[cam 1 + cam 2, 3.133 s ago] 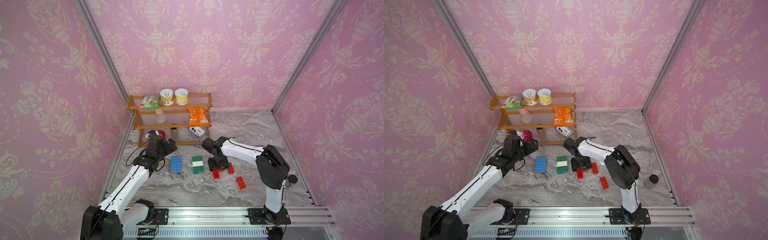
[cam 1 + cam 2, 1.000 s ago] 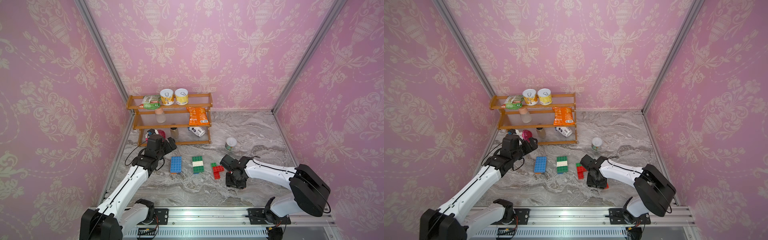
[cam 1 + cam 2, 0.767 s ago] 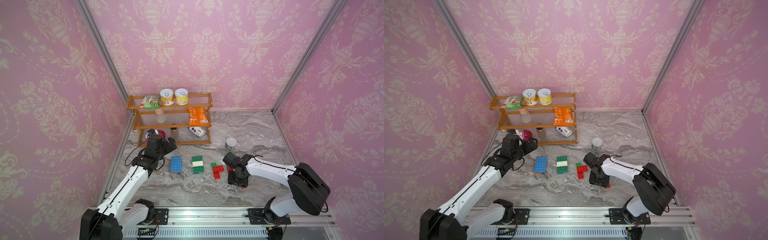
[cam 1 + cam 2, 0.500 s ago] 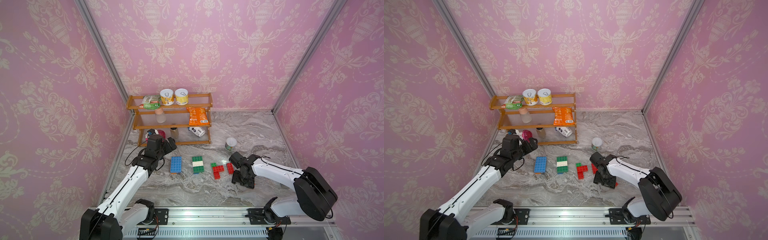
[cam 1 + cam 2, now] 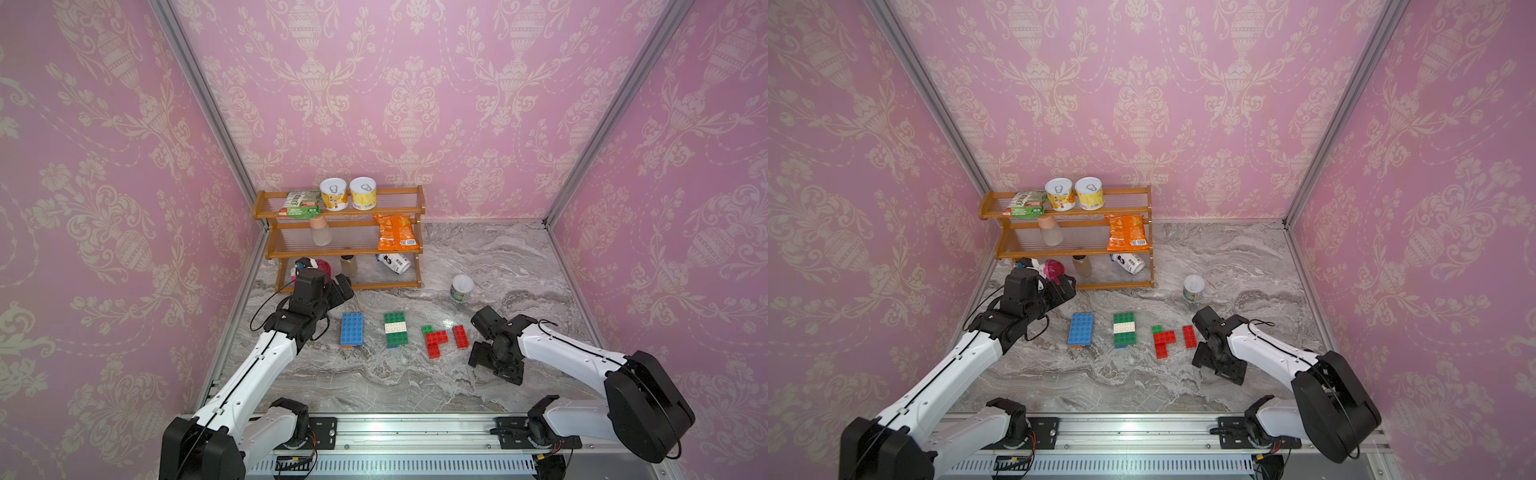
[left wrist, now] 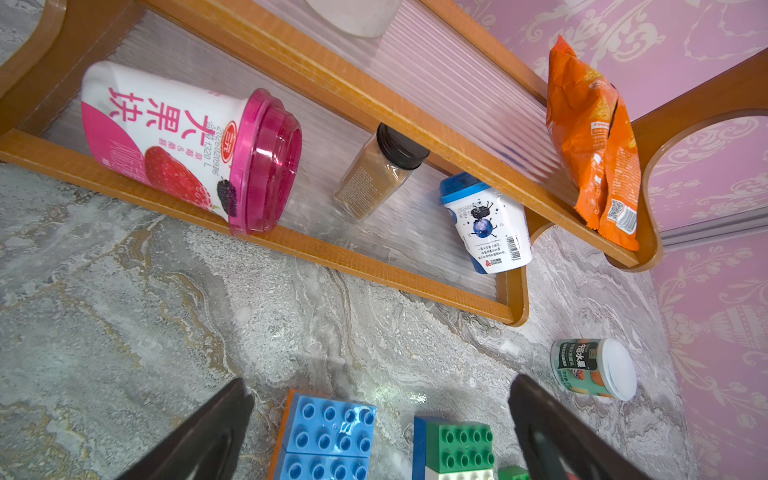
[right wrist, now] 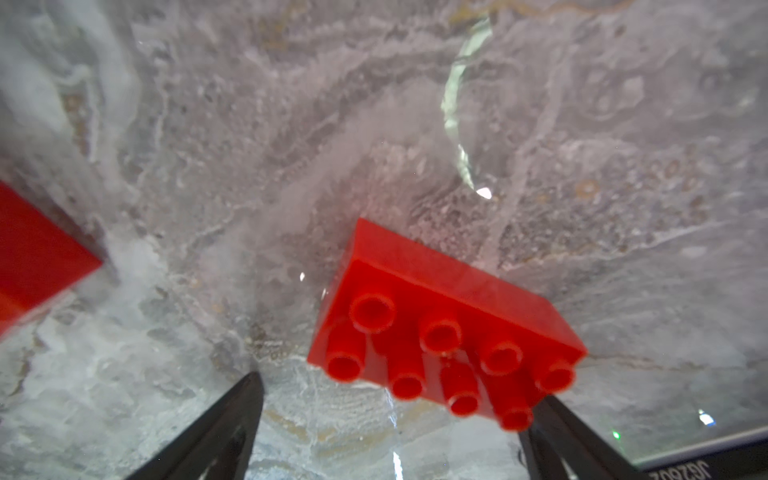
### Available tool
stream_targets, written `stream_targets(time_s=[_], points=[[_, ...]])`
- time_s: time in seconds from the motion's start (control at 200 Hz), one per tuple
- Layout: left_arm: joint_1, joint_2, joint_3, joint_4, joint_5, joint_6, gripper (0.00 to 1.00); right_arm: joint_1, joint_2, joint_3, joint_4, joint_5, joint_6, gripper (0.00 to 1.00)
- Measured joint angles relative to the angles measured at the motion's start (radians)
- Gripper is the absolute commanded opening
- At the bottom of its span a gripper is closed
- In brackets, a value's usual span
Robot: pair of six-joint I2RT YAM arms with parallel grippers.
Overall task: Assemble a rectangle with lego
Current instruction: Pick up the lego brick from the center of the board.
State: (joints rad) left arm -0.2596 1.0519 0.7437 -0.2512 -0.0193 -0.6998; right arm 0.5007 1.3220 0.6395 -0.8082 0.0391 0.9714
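Observation:
The red brick is just outward of my right gripper, with one end close to a finger. I will next move my right gripper gently outward so its fingers go around the short ends of the skewed red brick (image 7: pixel 448 332).
Several lego pieces lie in a row on the marble top. They are a blue block (image 5: pixel 351 329), a green and white block (image 5: pixel 395 330), a red L-shaped cluster (image 5: pixel 434 341) with a small green piece, and a red brick (image 5: pixel 460 336) just right of the cluster. My right gripper (image 5: pixel 493 362) stands open right of that red brick. In the right wrist view another red brick (image 7: pixel 449 328) lies studs-up just ahead of the open right gripper (image 7: pixel 397 386), close to one finger. My left gripper (image 5: pixel 343 286) hangs open behind the blue block (image 6: pixel 328 432), near the shelf.
A wooden shelf rack (image 5: pixel 345 249) at the back left holds cans, an orange snack bag and bottles. A small white-lidded cup (image 5: pixel 462 287) stands on the marble behind the right arm. Pink walls close three sides, and a metal rail (image 5: pixel 399 432) runs along the front.
My right gripper is open and has uncovered the red brick, which lies right of the red cluster. The gripper has drawn off to the right. The left arm has not moved.

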Motion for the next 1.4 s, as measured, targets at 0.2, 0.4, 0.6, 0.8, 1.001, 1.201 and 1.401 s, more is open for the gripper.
stream_targets(time_s=[0.2,0.4,0.6,0.8,1.001,1.201,1.401], points=[[0.000,0.000,0.000,0.000,0.010,0.000,0.99,-0.050,0.051,0.041,0.022,0.039,-0.023,0.94],[0.000,0.000,0.000,0.000,0.010,0.000,0.99,-0.068,0.058,0.045,0.044,0.039,-0.060,0.94],[0.000,0.000,0.000,0.000,0.010,0.000,0.99,-0.082,0.064,0.065,-0.002,0.071,-0.097,0.96],[0.000,0.004,0.000,0.001,0.010,0.000,0.99,-0.101,0.061,0.069,-0.025,0.077,-0.151,0.86],[0.000,0.005,0.000,0.002,0.011,0.000,0.99,-0.108,0.063,0.069,0.004,0.044,-0.203,0.74],[0.000,0.005,0.000,0.002,0.011,0.000,0.99,-0.120,0.069,0.069,0.022,0.024,-0.241,0.58],[0.000,0.005,0.000,0.001,0.011,0.000,0.99,-0.121,0.065,0.071,0.021,0.010,-0.265,0.45]])
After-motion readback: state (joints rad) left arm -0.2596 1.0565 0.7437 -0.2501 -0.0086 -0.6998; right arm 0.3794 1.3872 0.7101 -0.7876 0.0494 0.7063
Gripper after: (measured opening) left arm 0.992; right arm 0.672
